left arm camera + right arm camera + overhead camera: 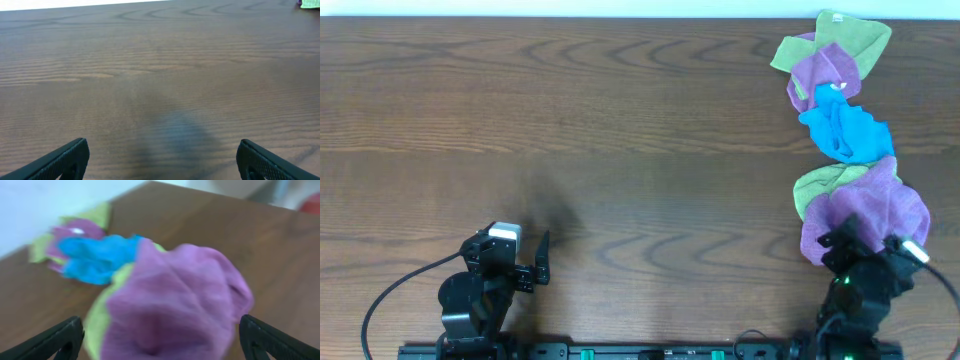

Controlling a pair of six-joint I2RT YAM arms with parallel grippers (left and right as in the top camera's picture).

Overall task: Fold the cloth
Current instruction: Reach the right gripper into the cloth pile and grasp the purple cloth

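The right gripper moves down onto the near folds of the purple cloth next and closes, because that cloth lies on top of the green one.
A crumpled pile of cloths lies along the table's right side: a purple cloth (pixel 875 210) nearest me, a green one (pixel 817 187) under it, a blue one (pixel 845 128) behind, and more purple and green cloth (pixel 830 50) at the far edge. My right gripper (pixel 860 250) is open, its fingers spread on either side of the near purple cloth (pixel 175 300), which takes up the middle of the right wrist view. My left gripper (pixel 535 262) is open and empty over bare wood at the front left (pixel 160 160).
The wooden table (pixel 570 130) stretches left and back of the pile. The cloth pile's far end shows at the top right corner of the left wrist view (pixel 310 3). The arm bases sit at the table's front edge.
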